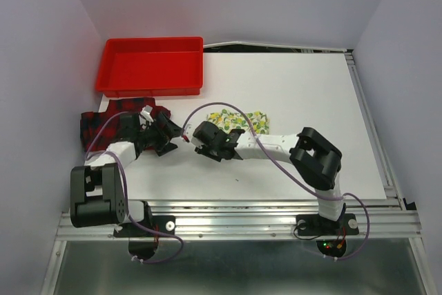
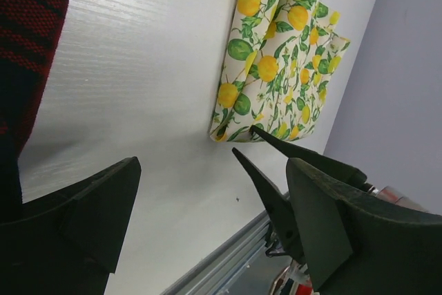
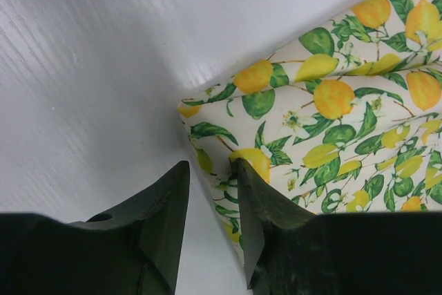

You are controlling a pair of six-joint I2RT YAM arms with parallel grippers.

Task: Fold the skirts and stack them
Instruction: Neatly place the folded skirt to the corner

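Note:
I will move my left gripper outward and right in the top view, onto the lemon-print skirt's folded edge, next.
The lemon-print skirt point(image 1: 242, 119) lies folded on the white table, mid-centre. It also shows in the left wrist view point(image 2: 276, 67) and the right wrist view point(image 3: 331, 115). My right gripper point(image 3: 210, 202) is open at the skirt's left corner: one finger point(image 3: 259, 202) rests on the cloth, the other point(image 3: 162, 212) is on the table, and the folded edge runs between them. In the top view the right gripper point(image 1: 205, 131) sits at the skirt's left edge. The plaid skirt point(image 1: 103, 126) lies at the left, and its edge shows in the left wrist view point(image 2: 27, 25). My left gripper point(image 1: 174, 131) is wide open and empty between the two skirts point(image 2: 214, 205).
A red plastic tray point(image 1: 153, 90) stands at the back left, just behind the plaid skirt. The right arm's fingers point(image 2: 266, 184) show close in front of my left gripper. The table's metal front rail point(image 1: 276, 205) runs along the near edge.

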